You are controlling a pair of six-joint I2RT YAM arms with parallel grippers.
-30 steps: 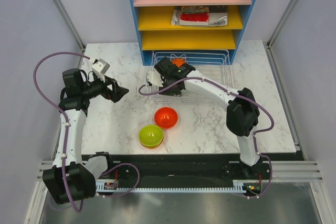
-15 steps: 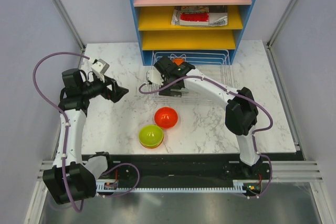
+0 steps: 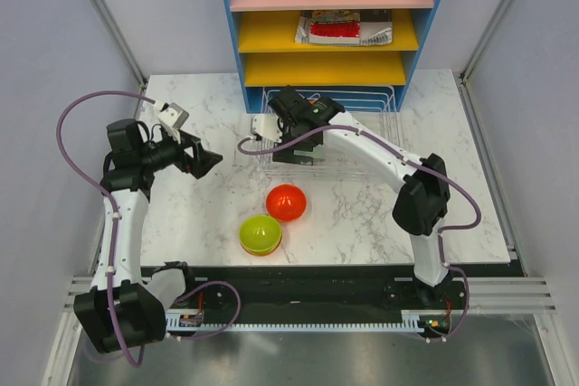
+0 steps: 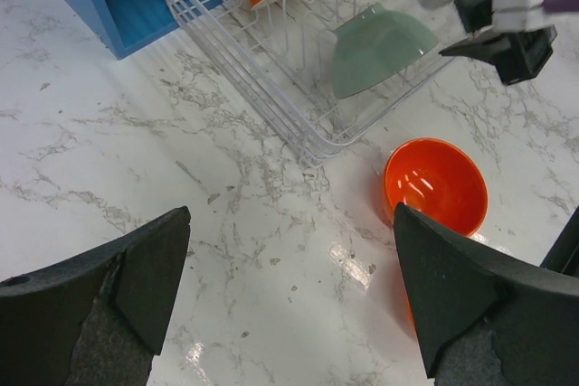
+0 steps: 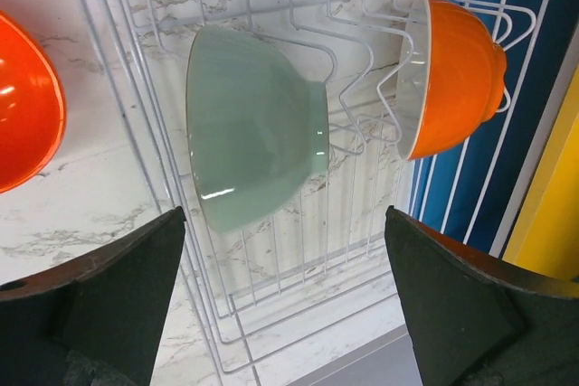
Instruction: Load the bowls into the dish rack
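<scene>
The red bowl is still outside the rack, so the robot's left gripper needs to move down and across the marble to the red bowl's rim [image 3: 274, 189] [image 4: 388, 174] by the rack's corner.
The white wire dish rack [image 3: 362, 124] stands before the blue shelf. A mint bowl [image 5: 253, 128] leans on edge between its prongs near the rack's left end. An orange bowl [image 5: 448, 74] stands on edge further back. My right gripper [image 5: 285, 219] hovers open above the mint bowl, touching nothing; in the top view that gripper [image 3: 291, 146] hides most of both racked bowls. On the table lie a red bowl [image 3: 287, 202] and a lime green bowl [image 3: 260, 234] with an orange rim under it. My left gripper [image 4: 291, 223] is open and empty over bare marble, left of the red bowl [image 4: 436, 185].
The blue shelf unit [image 3: 330, 20] with pink and yellow shelves rises right behind the rack. Grey walls close in both table sides. The right arm's forearm [image 3: 380, 155] crosses over the rack.
The right gripper has shifted slightly toward the shelf over the rack's left end and now covers the orange bowl in the top view. The left arm and table bowls have not moved.
</scene>
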